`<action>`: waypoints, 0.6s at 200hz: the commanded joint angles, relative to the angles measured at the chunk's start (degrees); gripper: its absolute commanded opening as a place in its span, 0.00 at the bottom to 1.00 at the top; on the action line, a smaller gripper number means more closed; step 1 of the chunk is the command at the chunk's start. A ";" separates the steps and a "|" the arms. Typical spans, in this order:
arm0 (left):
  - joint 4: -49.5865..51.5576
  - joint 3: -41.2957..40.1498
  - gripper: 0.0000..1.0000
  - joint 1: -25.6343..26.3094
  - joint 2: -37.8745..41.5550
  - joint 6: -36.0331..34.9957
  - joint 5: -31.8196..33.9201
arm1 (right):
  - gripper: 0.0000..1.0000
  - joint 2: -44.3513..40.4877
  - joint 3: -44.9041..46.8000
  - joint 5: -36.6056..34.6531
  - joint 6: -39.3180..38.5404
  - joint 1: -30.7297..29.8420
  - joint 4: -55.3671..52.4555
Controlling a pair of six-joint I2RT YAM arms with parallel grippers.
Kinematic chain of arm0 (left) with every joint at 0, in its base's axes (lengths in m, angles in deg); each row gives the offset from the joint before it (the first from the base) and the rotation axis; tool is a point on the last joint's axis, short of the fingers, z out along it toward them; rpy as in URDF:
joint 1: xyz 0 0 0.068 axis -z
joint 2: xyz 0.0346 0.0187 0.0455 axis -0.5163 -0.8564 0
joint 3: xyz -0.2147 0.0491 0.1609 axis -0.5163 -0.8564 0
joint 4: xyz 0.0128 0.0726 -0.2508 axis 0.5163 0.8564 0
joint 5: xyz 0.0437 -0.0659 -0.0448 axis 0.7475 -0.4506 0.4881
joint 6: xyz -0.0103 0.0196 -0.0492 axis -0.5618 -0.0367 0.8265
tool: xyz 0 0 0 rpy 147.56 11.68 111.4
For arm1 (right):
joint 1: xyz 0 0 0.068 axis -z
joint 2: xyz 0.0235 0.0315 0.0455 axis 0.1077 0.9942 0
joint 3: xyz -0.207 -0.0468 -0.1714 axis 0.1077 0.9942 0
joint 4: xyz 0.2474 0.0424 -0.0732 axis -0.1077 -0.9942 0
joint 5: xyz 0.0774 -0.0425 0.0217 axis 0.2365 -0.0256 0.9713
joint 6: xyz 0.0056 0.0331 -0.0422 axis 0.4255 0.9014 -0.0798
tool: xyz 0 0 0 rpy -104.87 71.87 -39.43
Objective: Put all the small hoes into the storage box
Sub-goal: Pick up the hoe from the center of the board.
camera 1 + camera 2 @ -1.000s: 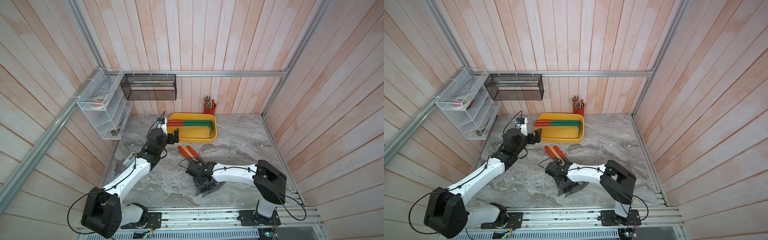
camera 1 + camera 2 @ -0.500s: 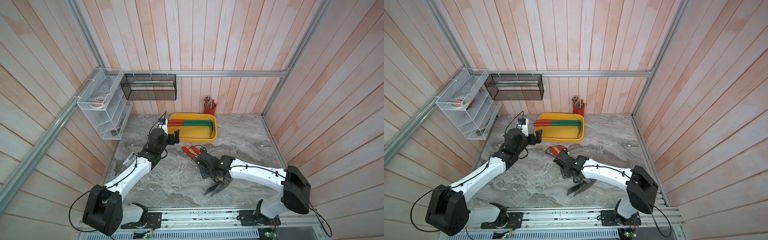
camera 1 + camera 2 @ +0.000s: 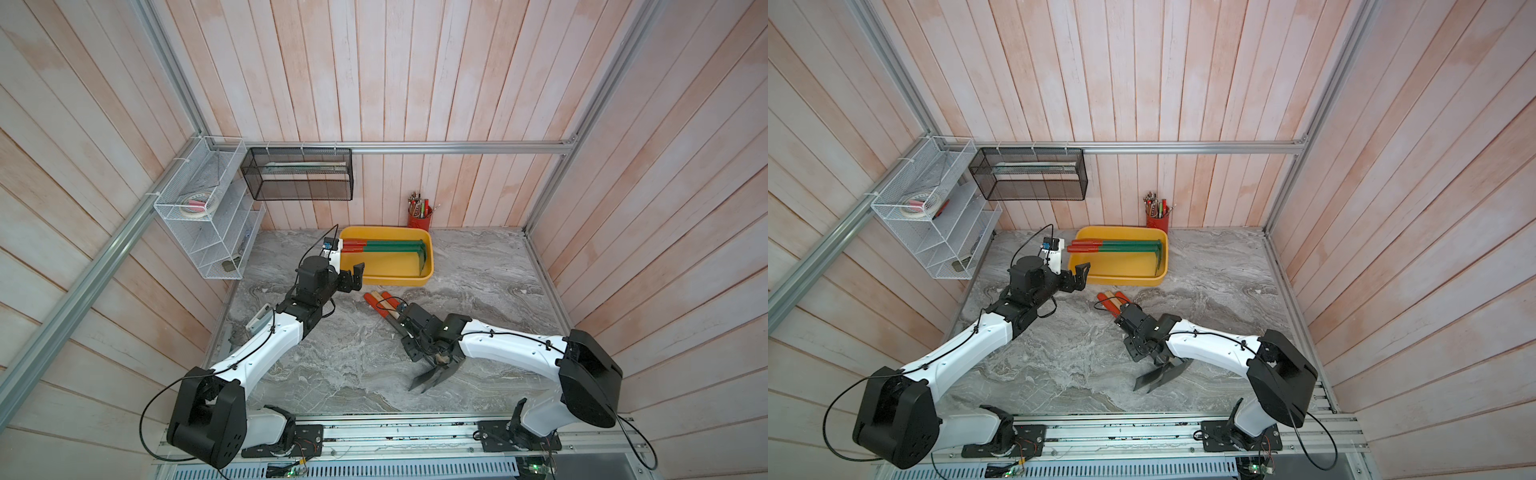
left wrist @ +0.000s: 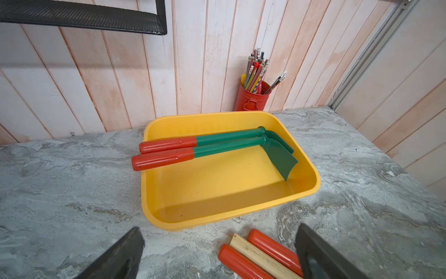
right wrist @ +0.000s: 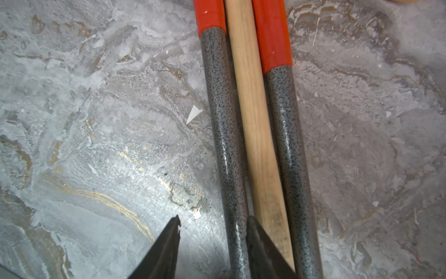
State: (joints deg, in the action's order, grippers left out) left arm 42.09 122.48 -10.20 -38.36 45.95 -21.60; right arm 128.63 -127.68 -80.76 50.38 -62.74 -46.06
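The robot's right gripper should next go down around the hoe's speckled grey handle [image 5: 236, 234] below it and close, since its open fingers are on both sides of that handle alone and the other tool's wooden handle is outside them.
Two small hoes with red grips [image 3: 375, 301] [image 3: 1106, 303] [image 4: 237, 262] and speckled grey shafts [image 5: 224, 120] lie flat on the table, a wooden-handled tool [image 5: 253, 120] between them. Their dark heads [image 3: 432, 376] show beside my right forearm. My right gripper [image 5: 214, 218] [image 3: 401, 322] is low over the shafts and open. One finger is on the bare table and the other between the left shaft and the wooden handle, with a gap. The yellow storage box [image 3: 390, 282] [image 4: 193, 224] holds two green hoes [image 4: 229, 145]. My left gripper [image 3: 352, 277] [image 4: 219, 232] hangs open at its front left corner.
A red pencil cup [image 3: 419, 218] stands against the back wall behind the box. A black mesh basket [image 3: 297, 174] hangs on that wall, and a white wire rack [image 3: 208, 220] on the left wall. A small pale object [image 3: 257, 318] lies by my left forearm.
My right arm has stretched out, its elbow swinging right, and its jaws have widened around the shaft. The three tools have slid slightly to the right. My left arm has barely moved.
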 commanded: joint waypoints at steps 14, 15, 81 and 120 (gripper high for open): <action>-1.09 0.47 1.00 -0.45 -0.39 -1.90 -3.30 | 0.48 1.54 3.75 2.58 -3.13 1.18 3.85; -1.07 0.52 1.00 -0.47 -0.38 -1.86 -3.30 | 0.48 1.57 3.92 2.57 -3.09 1.18 3.91; -0.04 1.96 1.00 -0.63 -1.73 -2.24 -3.13 | 0.47 4.53 7.91 1.58 -2.78 1.50 8.90; 0.95 1.75 1.00 -0.58 -0.78 -3.30 -2.50 | 0.47 7.01 10.06 3.58 -4.51 2.15 13.02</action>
State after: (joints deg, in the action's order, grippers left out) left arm 42.24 122.51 -10.46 -39.69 44.57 -24.12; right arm 133.35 -119.18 -79.01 47.65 -60.99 -35.94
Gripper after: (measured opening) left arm 0.997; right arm 0.470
